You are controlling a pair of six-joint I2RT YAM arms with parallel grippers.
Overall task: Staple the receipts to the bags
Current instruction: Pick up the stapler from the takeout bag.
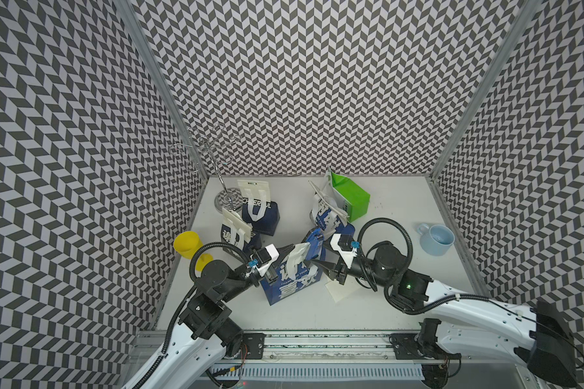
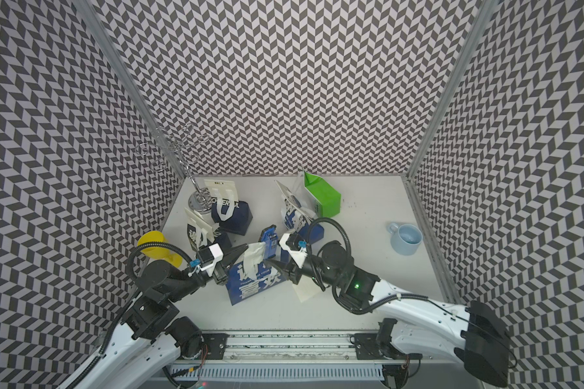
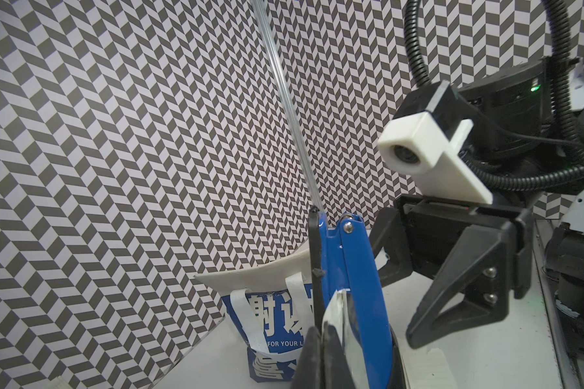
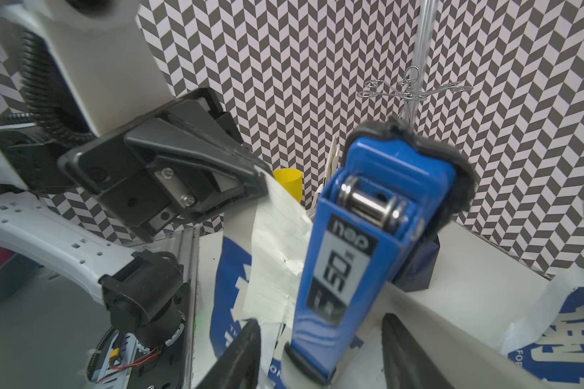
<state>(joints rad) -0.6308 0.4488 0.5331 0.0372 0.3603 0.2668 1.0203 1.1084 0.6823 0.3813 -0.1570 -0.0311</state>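
The stapler crowds my left gripper here. I will next turn it outward and carry the receipt and its bag toward the blue bag by the yellow cup to release.
A dark blue bag [image 1: 290,283] with big white lettering stands at the front middle of the table. My left gripper [image 1: 290,252] is shut on a cream receipt [image 4: 277,229] at the bag's top edge. The blue stapler [image 4: 368,252] stands upright just behind that edge, seen close beside the left fingers [image 3: 317,357]. My right gripper [image 4: 321,357] is open, a finger on each side of the stapler with a gap on both sides. Another receipt [image 1: 338,289] lies flat under the right arm. Three more blue bags [image 1: 260,215] [image 1: 236,235] [image 1: 327,215] and a green bag [image 1: 349,198] sit behind.
A yellow cup [image 1: 188,244] lies by the left wall. A light blue mug [image 1: 437,239] stands at the right. A wire rack on a round base [image 1: 226,198] occupies the back left corner. Patterned walls close in on three sides.
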